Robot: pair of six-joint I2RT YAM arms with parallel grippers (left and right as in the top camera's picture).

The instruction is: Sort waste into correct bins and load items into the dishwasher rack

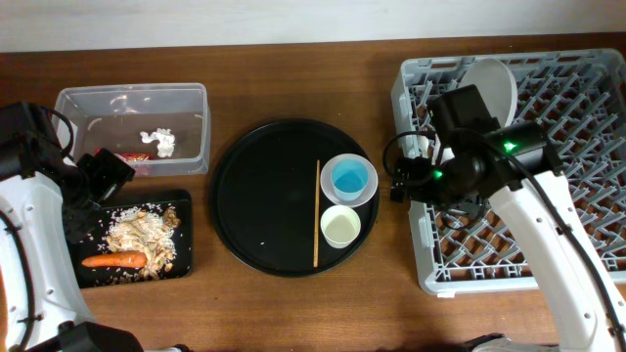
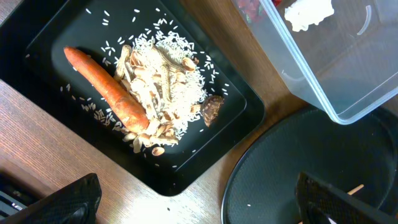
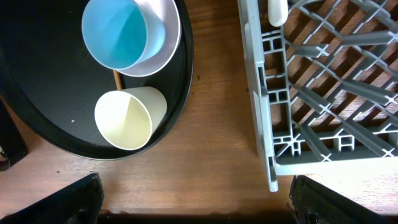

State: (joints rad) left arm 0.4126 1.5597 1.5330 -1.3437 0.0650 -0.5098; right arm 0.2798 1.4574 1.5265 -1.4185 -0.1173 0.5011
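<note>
My left gripper is still far to the left of the white cup beside the wooden stick [image 1: 317, 210] and has to move down onto its rim, to the right in the overhead view, since the top of the white cup is open.
The clear tub [image 1: 186, 103] holds the crumpled napkin [image 1: 158, 142] and the red wrapper [image 1: 135, 156]. The shallow black tray [image 1: 184, 256] holds rice [image 1: 142, 235] and the carrot [image 1: 112, 260]. The left wrist view shows the carrot [image 2: 106, 90], rice [image 2: 165, 87] and brown lump [image 2: 212, 109]. On the round black tray [image 1: 264, 196] lie the wooden stick [image 1: 317, 210], the light-blue cup [image 1: 350, 179] inside the pale bowl [image 1: 370, 194], and the white cup [image 1: 340, 227]. The plate [image 1: 489, 83] stands in the grey rack [image 1: 567, 147]. My left gripper [image 2: 199, 205] is open and empty. My right gripper [image 3: 196, 199] is open and empty between the round tray and the rack.
The right wrist view shows the rack's corner [image 3: 267, 155] near the blue cup [image 3: 121, 31] and white cup [image 3: 127, 118]. A white piece [image 3: 277, 9] rests on the rack's edge; I cannot tell what it is.
</note>
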